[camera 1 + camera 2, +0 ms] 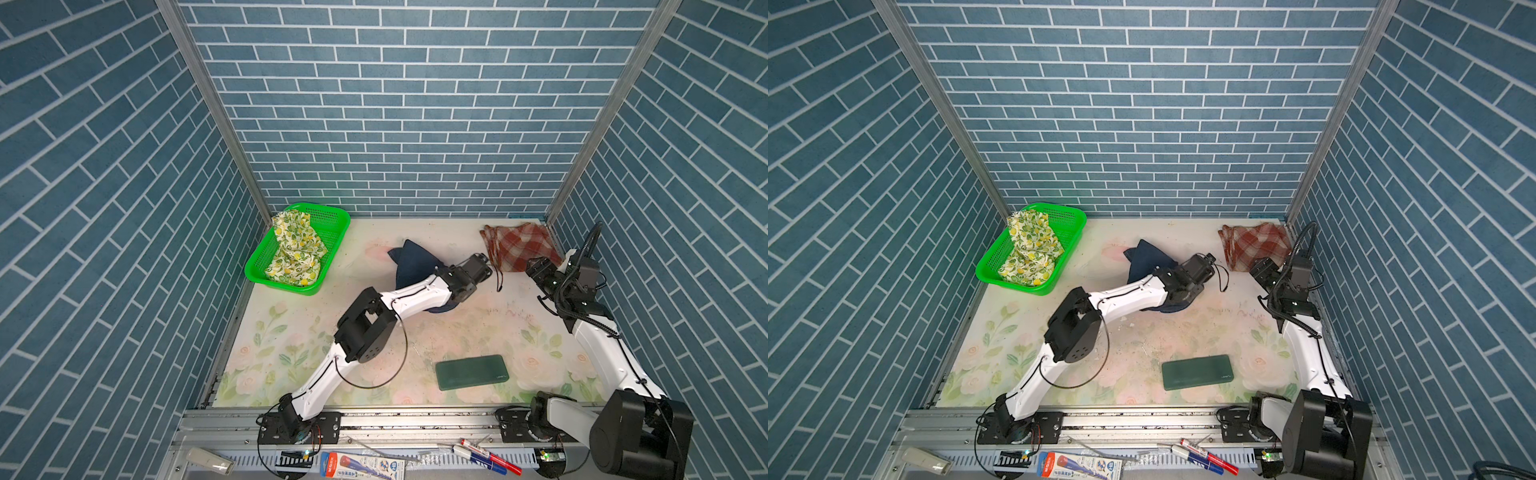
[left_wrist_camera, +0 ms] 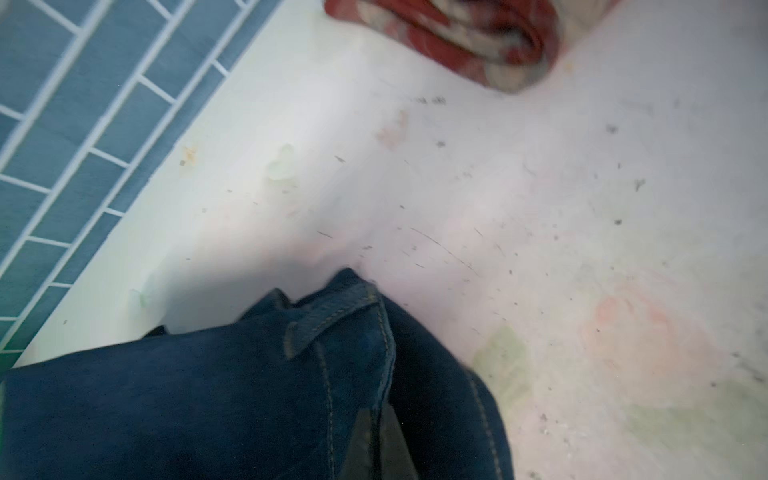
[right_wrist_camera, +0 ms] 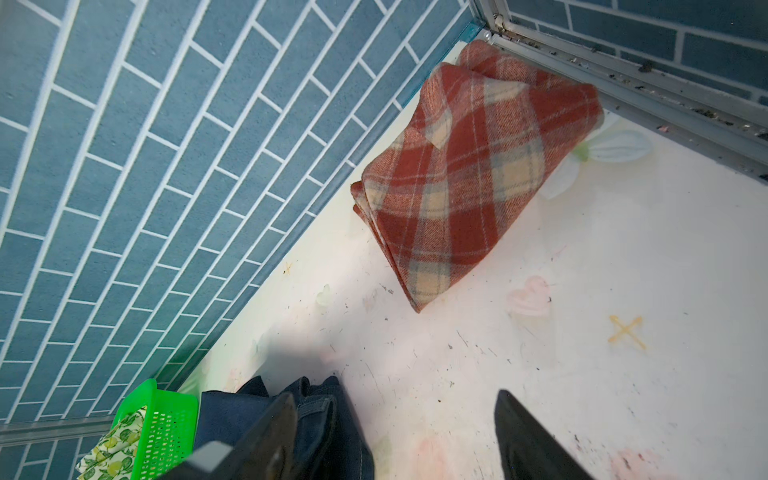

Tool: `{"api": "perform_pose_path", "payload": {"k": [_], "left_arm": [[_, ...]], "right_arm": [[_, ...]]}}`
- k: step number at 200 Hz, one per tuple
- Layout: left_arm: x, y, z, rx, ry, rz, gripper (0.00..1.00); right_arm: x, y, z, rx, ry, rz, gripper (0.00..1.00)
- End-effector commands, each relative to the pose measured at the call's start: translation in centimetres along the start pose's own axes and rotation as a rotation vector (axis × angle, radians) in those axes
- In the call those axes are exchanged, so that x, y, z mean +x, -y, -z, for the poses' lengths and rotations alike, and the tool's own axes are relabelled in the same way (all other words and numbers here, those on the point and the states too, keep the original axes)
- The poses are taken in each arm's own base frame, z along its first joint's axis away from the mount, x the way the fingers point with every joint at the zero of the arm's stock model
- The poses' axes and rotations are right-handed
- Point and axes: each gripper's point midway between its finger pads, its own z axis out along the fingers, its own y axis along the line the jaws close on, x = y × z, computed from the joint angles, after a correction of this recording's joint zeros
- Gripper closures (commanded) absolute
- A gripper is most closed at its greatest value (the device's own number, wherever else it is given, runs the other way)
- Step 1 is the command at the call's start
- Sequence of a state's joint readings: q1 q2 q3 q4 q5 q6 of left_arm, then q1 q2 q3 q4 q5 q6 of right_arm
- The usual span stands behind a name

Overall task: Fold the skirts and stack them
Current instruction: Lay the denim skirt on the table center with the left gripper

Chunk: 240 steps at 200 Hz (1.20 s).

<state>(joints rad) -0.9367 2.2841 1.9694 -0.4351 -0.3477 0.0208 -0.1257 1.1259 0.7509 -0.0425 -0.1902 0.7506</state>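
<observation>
My left gripper carries the stitched fold across the bunched denim toward bare tabletop [image 1: 376, 268] beside the green basket next and releases it, which spreads the skirt.
The dark blue denim skirt [image 1: 409, 262] [image 1: 1144, 259] lies bunched mid-table, partly under my left arm. My left gripper [image 1: 480, 259] [image 2: 380, 411] is shut on a stitched fold of the denim skirt [image 2: 249, 395], with its fingertips showing on top of the cloth. The rust-red and cream plaid skirt [image 1: 519, 247] [image 3: 469, 178] lies folded in the far right corner. Just in front of it, my right gripper [image 1: 536, 266] [image 3: 397, 395] is open over bare table, with the denim [image 3: 332, 432] beside one finger. The lemon-print skirt [image 1: 297, 249] [image 1: 1032, 249] lies crumpled in the basket.
A green mesh basket [image 1: 332, 216] [image 3: 166, 415] stands at the far left by the wall. A flat dark green slab [image 1: 471, 372] lies near the front edge. Blue brick walls close in three sides. Markers and packets [image 1: 490, 457] lie on the front rail.
</observation>
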Motion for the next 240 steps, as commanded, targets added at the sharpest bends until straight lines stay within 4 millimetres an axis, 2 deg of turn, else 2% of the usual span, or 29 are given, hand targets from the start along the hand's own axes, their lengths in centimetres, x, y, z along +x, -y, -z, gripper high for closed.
{"api": "perform_pose_path", "payload": {"k": [1, 15, 46, 68, 83, 98, 114, 127, 139, 143, 156, 160, 165, 179, 207, 240], "left_arm": [[-7.9, -3.0, 7.4, 0.141, 0.242, 0.154, 1.0], [-10.8, -3.3, 11.2, 0.258, 0.335, 0.193, 1.0], [-16.5, -3.7, 21.4, 0.475, 0.571, 0.236, 1.0], [-18.5, -5.3, 27.2, 0.518, 0.696, 0.236, 1.0], [-18.8, -7.1, 29.2, 0.503, 0.742, 0.245, 1.0], [-18.1, -9.8, 29.1, 0.478, 0.754, 0.299, 1.0], [-15.8, -13.8, 27.2, 0.449, 0.748, 0.428, 1.0], [-12.5, -17.6, 24.2, 0.356, 0.718, 0.536, 1.0], [-7.7, -21.1, 19.6, 0.245, 0.626, 0.657, 1.0], [-6.1, -22.1, 18.0, 0.22, 0.592, 0.695, 0.93], [-0.9, -24.2, 13.2, 0.145, 0.467, 0.794, 0.37], [0.5, -24.5, 12.0, 0.128, 0.424, 0.814, 0.25], [1.8, -24.5, 10.8, 0.119, 0.382, 0.824, 0.15], [3.8, -24.0, 9.6, 0.098, 0.334, 0.826, 0.04], [4.6, -23.7, 10.5, 0.081, 0.345, 0.815, 0.02], [5.3, -21.2, 11.4, 0.042, 0.276, 0.711, 0.02]], "right_arm": [[-0.5, -0.1, 0.6, 0.009, 0.025, 0.033, 0.26], [-0.9, -0.3, 0.7, 0.008, 0.035, 0.034, 0.25], [-2.3, -1.2, 0.6, 0.007, 0.053, 0.043, 0.25], [-3.2, -1.8, 0.8, 0.0, 0.073, 0.053, 0.25], [-3.4, -1.9, 0.9, 0.006, 0.078, 0.064, 0.25], [-3.5, -1.9, 1.0, 0.007, 0.081, 0.073, 0.25], [-3.5, -1.9, 1.1, 0.007, 0.079, 0.086, 0.25], [-3.4, -1.9, 1.0, 0.008, 0.073, 0.099, 0.25], [-3.2, -2.0, 0.9, 0.002, 0.063, 0.111, 0.25], [-3.0, -2.1, 0.8, -0.002, 0.058, 0.116, 0.25], [-2.5, -2.6, 0.5, -0.012, 0.04, 0.141, 0.25], [-2.2, -2.8, 0.3, -0.015, 0.033, 0.153, 0.25], [-1.9, -3.1, 0.2, -0.016, 0.025, 0.171, 0.24], [-0.6, -4.1, -0.5, -0.017, -0.003, 0.229, 0.24], [2.8, -6.4, -2.4, -0.035, -0.084, 0.332, 0.24], [6.3, -7.6, -4.4, -0.048, -0.171, 0.386, 0.24]]}}
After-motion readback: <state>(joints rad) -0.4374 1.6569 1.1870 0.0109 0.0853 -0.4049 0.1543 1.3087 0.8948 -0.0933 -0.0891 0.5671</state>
